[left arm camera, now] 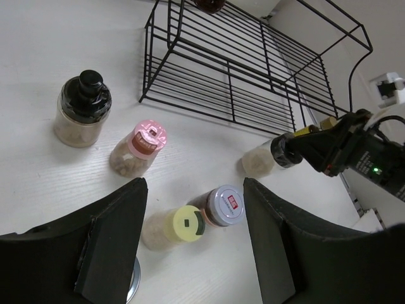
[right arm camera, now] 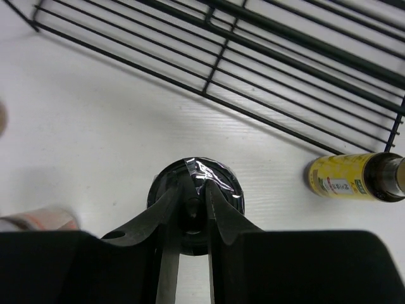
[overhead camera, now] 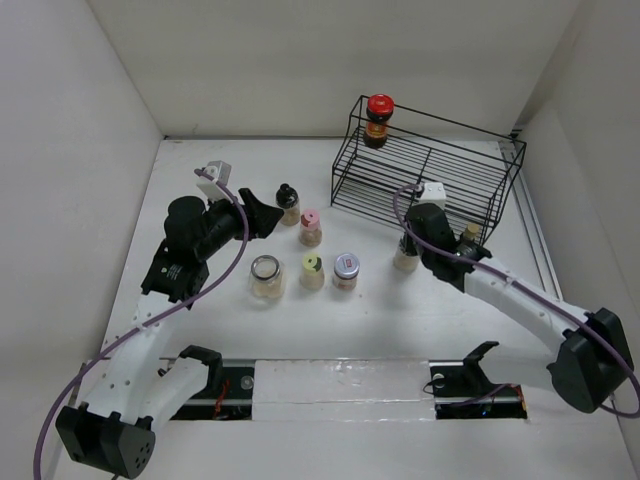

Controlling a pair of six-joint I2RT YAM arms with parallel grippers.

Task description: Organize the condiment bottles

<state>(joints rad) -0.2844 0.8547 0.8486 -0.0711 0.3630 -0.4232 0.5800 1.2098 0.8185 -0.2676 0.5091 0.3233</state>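
My right gripper rises outward next, releasing the jar on the rack's top beside the red-capped one, since that spot is above and outward of it.
Several small condiment bottles stand on the white table. A black-capped jar (overhead camera: 288, 203), a pink-capped one (overhead camera: 310, 227), a yellow-green-capped one (overhead camera: 312, 270), a silver-capped one (overhead camera: 346, 270) and a wide clear jar (overhead camera: 267, 277) form a group. A red-capped jar (overhead camera: 379, 118) stands on top of the black wire rack (overhead camera: 430, 170). My left gripper (overhead camera: 262, 215) is open and empty above this group; its view shows the yellow-green cap (left arm camera: 186, 223) and the silver cap (left arm camera: 226, 204) between the fingers (left arm camera: 114, 240). My right gripper (overhead camera: 410, 240) is shut on the knob of a black-capped jar (right arm camera: 195, 183) standing in front of the rack.
A slim amber bottle with a yellow label (right arm camera: 354, 177) stands just right of the held jar, beside the rack's front edge (right arm camera: 253, 101). White walls enclose the table on the left, back and right. The arm bases sit at the near edge.
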